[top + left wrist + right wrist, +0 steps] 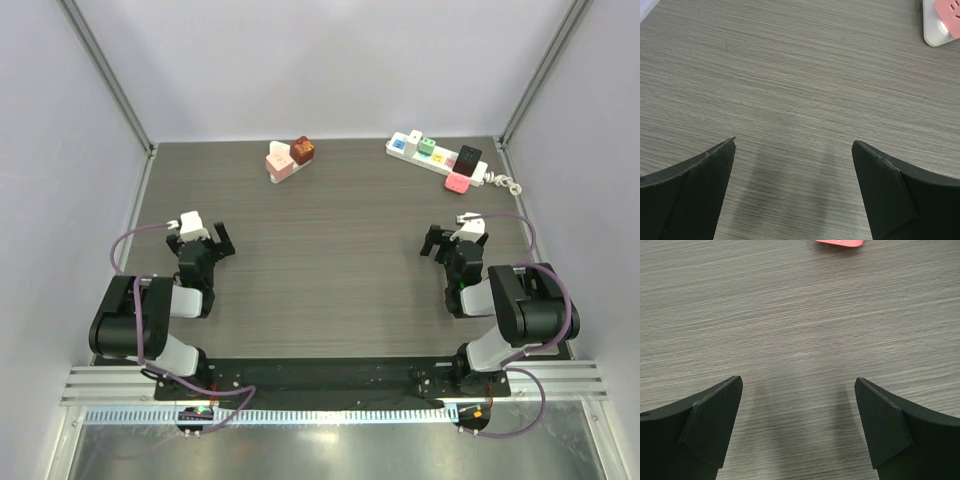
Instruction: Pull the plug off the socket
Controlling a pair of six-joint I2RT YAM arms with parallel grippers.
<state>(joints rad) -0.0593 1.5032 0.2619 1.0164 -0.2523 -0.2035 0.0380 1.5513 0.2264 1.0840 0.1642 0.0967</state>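
Observation:
The small block's pink plug (279, 165) (950, 18) sits outward and to my left gripper's right in the top view, so my gripper will next move outward and turn onto it.
A white power strip (436, 158) lies at the back right of the table with several plugs in it: a white one (412, 138), a green one (428, 146), a black one (469, 157) and a pink one (458, 182). The pink plug's edge shows at the top of the right wrist view (840, 242). A second small white socket block (279, 165) at back centre holds a pink plug (277, 156) and a brown plug (304, 150); its corner shows in the left wrist view (942, 22). My left gripper (206, 238) and right gripper (452, 240) are open, empty, low over bare table.
The dark wood-grain table (330, 260) is walled on three sides. A white cable (503, 183) coils off the power strip's right end near the right wall. Both arm bases sit at the near edge.

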